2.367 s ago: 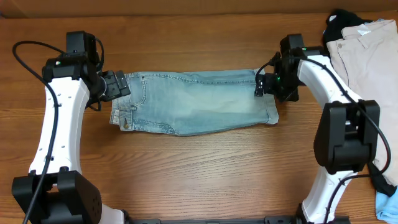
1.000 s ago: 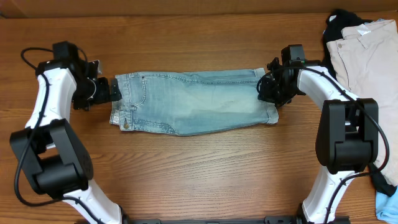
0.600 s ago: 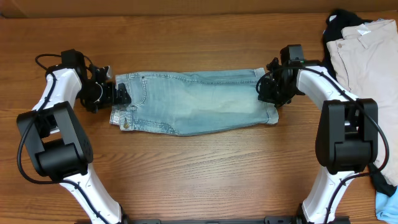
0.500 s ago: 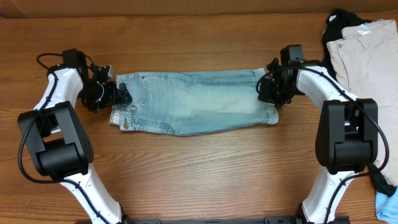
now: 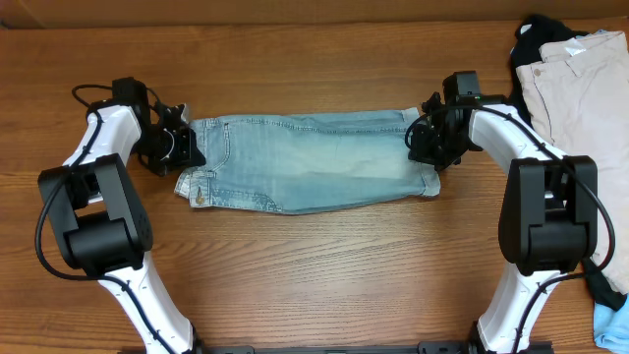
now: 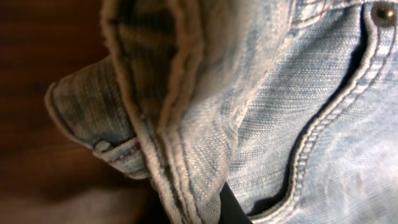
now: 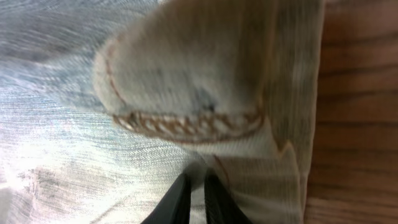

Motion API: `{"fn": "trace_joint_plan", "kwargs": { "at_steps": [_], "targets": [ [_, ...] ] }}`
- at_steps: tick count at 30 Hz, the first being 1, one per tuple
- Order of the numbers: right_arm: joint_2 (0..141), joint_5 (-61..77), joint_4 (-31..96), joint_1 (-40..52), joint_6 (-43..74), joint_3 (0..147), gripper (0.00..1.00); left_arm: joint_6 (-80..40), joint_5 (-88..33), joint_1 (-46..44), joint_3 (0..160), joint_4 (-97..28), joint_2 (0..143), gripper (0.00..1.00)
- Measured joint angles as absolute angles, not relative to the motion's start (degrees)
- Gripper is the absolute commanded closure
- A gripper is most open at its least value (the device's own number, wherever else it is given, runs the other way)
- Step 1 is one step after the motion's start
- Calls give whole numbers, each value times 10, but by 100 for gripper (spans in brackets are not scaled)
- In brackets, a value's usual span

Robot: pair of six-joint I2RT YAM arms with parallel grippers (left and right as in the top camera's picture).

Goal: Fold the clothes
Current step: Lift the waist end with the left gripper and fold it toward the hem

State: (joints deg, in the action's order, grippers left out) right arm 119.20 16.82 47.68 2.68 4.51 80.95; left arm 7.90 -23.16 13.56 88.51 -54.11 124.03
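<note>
The shorts lie full-length, so my left gripper should carry the waistband up and across to the right in the overhead view and release it on the hem (image 5: 426,180).
Light-blue denim shorts (image 5: 314,162), folded lengthwise, lie across the middle of the wooden table (image 5: 314,275). At their left end my left gripper (image 5: 187,147) is shut on the waistband. In the left wrist view the bunched waistband (image 6: 180,130) stands between the table on the left and a pocket on the right, and one black fingertip (image 6: 229,204) shows beside it. At the right end my right gripper (image 5: 420,143) is shut on the hem. In the right wrist view its gripper (image 7: 198,190) holds a thin strip of denim between two nearly touching fingers, under a folded-over part of the hem.
Beige trousers (image 5: 580,88) lie at the back right, with a black garment (image 5: 536,34) behind them. A pale blue cloth (image 5: 611,320) sits at the front right corner. Both arm bases stand at the front edge.
The left gripper came down onto the waistband and closed on it, bunching that end slightly. The right gripper closed on the hem.
</note>
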Motion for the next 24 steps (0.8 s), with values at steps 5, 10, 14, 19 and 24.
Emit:
{"fn": "trace_joint_plan", "kwargs": {
  "at_steps": [5,10,14,19,24],
  "targets": [
    [1192,188,491,27,47,805,93,77,-228,144,955,-652,1260,96],
    [1195,242,498,29,47,801,94,78,-212,149,1133,-795,1274,96],
    [1195,276,503,29,47,800,94,80,-195,147,1239,-853,1274,96],
    [1193,300,509,28,47,801,94,81,-167,135,1296,-891,1274,96],
    [1191,313,492,29,47,802,94,81,-136,111,1318,-910,1274,96]
  ]
}}
